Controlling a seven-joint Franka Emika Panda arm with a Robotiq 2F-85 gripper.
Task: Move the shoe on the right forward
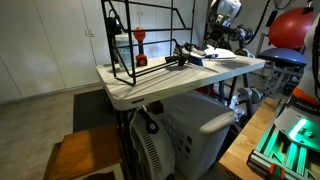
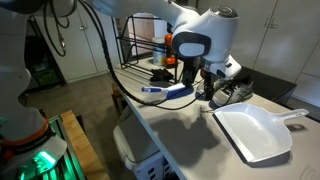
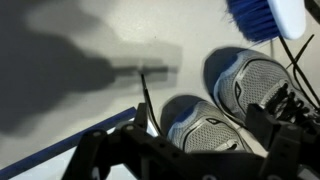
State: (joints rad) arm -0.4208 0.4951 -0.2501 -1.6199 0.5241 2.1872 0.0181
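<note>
My gripper lowers and eases toward the white dustpan next, its open fingers coming down around the nearer shoe's toe (image 2: pixel 220 98) (image 3: pixel 204 131), because that toe still lies below them.
In the wrist view two small sneakers with grey mesh, blue trim and whitish soles lie side by side on the white table. The nearer shoe (image 3: pixel 205 128) lies between my gripper's (image 3: pixel 190 160) two dark fingers, which stand apart on either side of it. The second shoe (image 3: pixel 255 85) lies just beyond it, partly behind the right-hand finger. In an exterior view the gripper (image 2: pixel 210 92) is low over the table with the shoes (image 2: pixel 234 92) right beside it. In an exterior view (image 1: pixel 222 47) the shoes show beneath the gripper.
A blue brush (image 2: pixel 170 92) lies close to the shoes and shows in the wrist view (image 3: pixel 262 18). A white dustpan (image 2: pixel 255 132) lies near the table's end. A black wire rack (image 1: pixel 150 40) and a black item with thin parts (image 1: pixel 180 56) stand farther along.
</note>
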